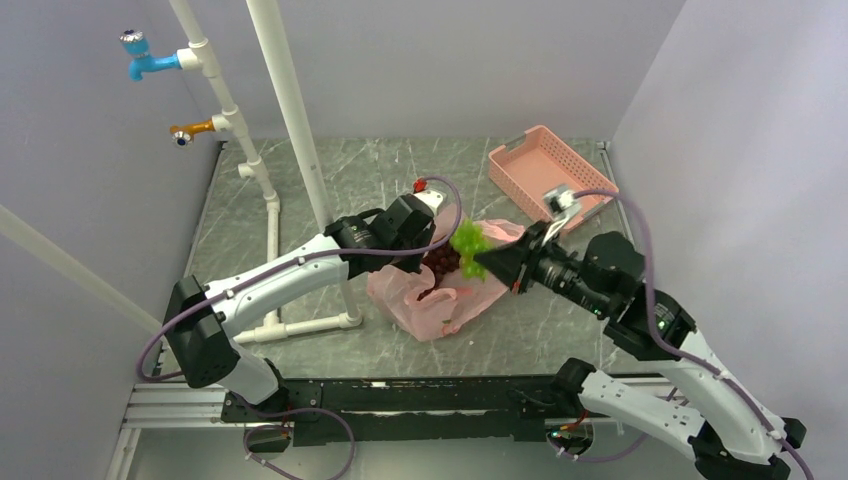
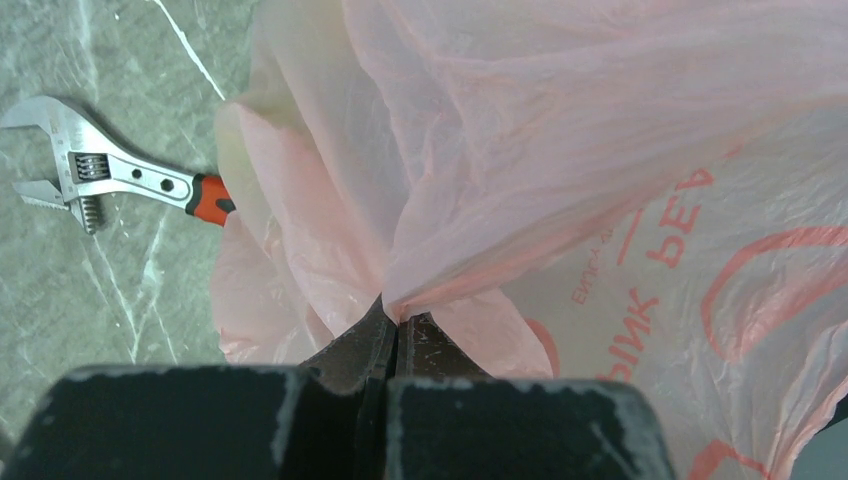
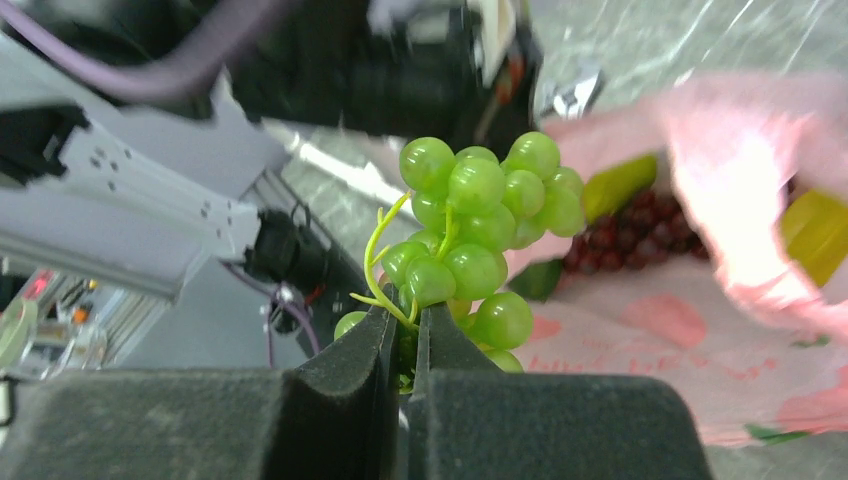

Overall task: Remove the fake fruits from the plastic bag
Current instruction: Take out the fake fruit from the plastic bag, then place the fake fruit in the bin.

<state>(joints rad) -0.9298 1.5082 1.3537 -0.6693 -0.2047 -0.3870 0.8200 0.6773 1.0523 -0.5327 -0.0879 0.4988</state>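
Observation:
The open basket stands outward of my right gripper. The gripper should swing outward next, go down into the pink slotted basket (image 1: 550, 172) and release the green grape bunch.
The pink plastic bag (image 1: 440, 295) lies mid-table, mouth open toward the back. My left gripper (image 2: 398, 322) is shut on a fold of the plastic bag (image 2: 560, 150) and holds its edge up. My right gripper (image 3: 408, 325) is shut on the light green grape bunch (image 3: 480, 230), held in the air above the bag's mouth; the bunch also shows in the top view (image 1: 470, 245). Inside the bag I see the dark red-purple grape bunch (image 3: 630, 235), also in the top view (image 1: 442, 260), and yellow-green fruits (image 3: 815, 230). Other fruits are hidden.
A red-handled wrench (image 2: 110, 175) lies on the table just left of the bag, under the left arm. A rigid pink slotted basket (image 1: 550, 175) stands at the back right. White pipes (image 1: 290, 110) rise at the back left, close to the left arm.

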